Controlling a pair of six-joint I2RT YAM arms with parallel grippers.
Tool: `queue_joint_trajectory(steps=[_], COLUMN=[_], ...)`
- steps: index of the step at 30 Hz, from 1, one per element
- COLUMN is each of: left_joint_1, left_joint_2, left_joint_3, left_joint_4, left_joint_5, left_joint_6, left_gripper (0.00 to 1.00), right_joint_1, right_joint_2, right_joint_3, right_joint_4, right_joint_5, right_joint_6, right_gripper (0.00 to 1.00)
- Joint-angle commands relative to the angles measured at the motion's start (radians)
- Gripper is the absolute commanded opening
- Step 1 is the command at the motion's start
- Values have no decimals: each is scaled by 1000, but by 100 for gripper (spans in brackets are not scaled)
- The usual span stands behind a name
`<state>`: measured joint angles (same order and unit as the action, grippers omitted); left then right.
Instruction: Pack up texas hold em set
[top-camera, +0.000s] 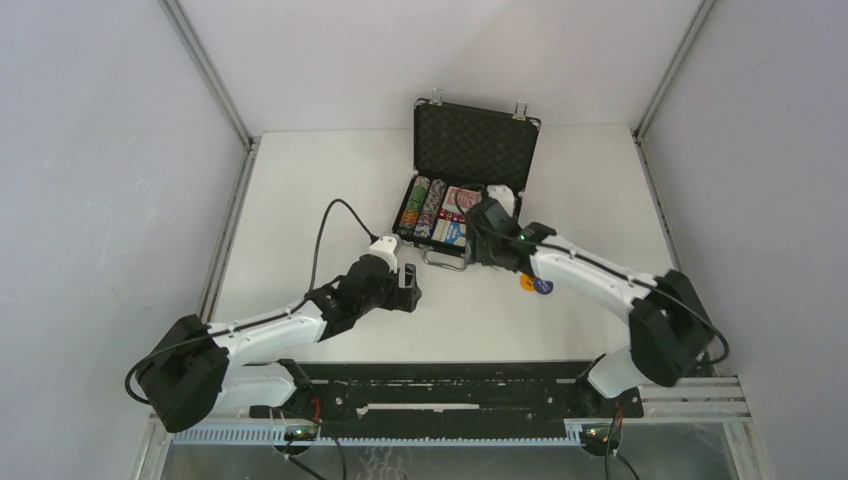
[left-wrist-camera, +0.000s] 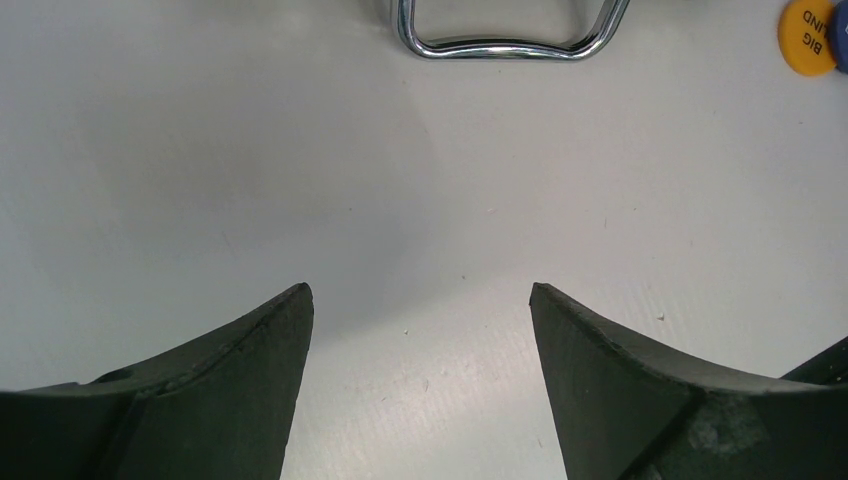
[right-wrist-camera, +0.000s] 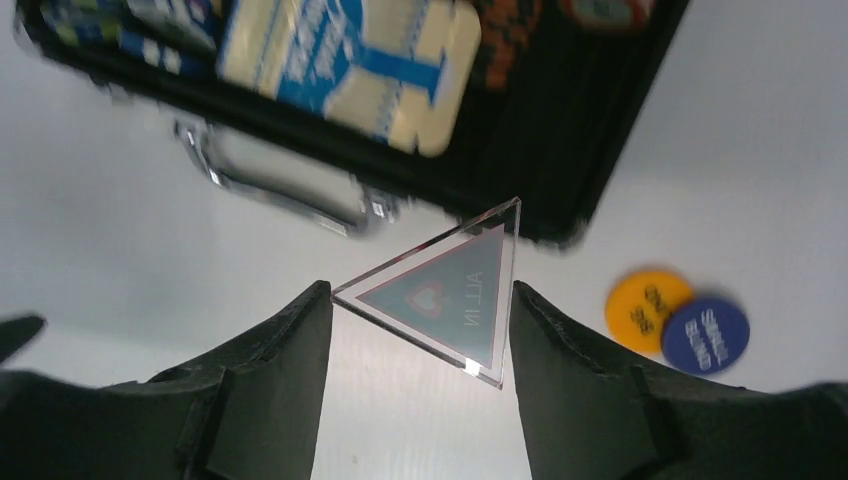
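Note:
Next, my right gripper moves outward over the blue card box (right-wrist-camera: 350, 60) to release the clear triangle piece, still hanging at the case's front edge, there.
The black briefcase (top-camera: 475, 140) lies open at the table's far middle, with rows of poker chips (top-camera: 425, 205) and cards (top-camera: 455, 228) in its tray. My right gripper (top-camera: 482, 240) hovers at the case's front edge, shut on the clear triangle piece (right-wrist-camera: 450, 290), which spans the gap between the fingers (right-wrist-camera: 420, 295). Below it are the blue card box (right-wrist-camera: 350, 60), the case wall (right-wrist-camera: 560, 150) and the silver handle (right-wrist-camera: 280, 190). My left gripper (top-camera: 408, 285) is open and empty over bare table (left-wrist-camera: 420, 292), just short of the handle (left-wrist-camera: 505, 45).
A yellow button (right-wrist-camera: 645, 305) and a blue button (right-wrist-camera: 705, 335) lie overlapping on the table right of the case's front corner (top-camera: 535, 284). The yellow one shows at the left wrist view's top right (left-wrist-camera: 805, 35). Grey walls enclose the white table.

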<state>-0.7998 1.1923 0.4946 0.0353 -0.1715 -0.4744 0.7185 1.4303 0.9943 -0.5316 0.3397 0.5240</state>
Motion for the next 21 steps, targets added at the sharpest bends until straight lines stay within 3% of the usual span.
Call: queue_joint_trajectory(steps=[1,11,15,21], left_joint_1=[-3,-3,-3,-3], left_joint_2=[7,14,8,17], left_joint_3=[63,67,66,71], left_joint_4=[28,17,10,14], left_joint_5=[3,-23,-39,-25], left_joint_6=[-13,-1,4,2], left_gripper=[84,84,84,84], right_joint_1=[-57,-124,-125,-123], right_joint_2=[159,532,555,479], right_joint_3=[181,591,614,532], right_joint_4=[72,3,3,47], right_joint_5=[-34,-108,-131,-133], right_joint_6=[-130,-193,-184,-201], right_gripper=[54,56,61,80])
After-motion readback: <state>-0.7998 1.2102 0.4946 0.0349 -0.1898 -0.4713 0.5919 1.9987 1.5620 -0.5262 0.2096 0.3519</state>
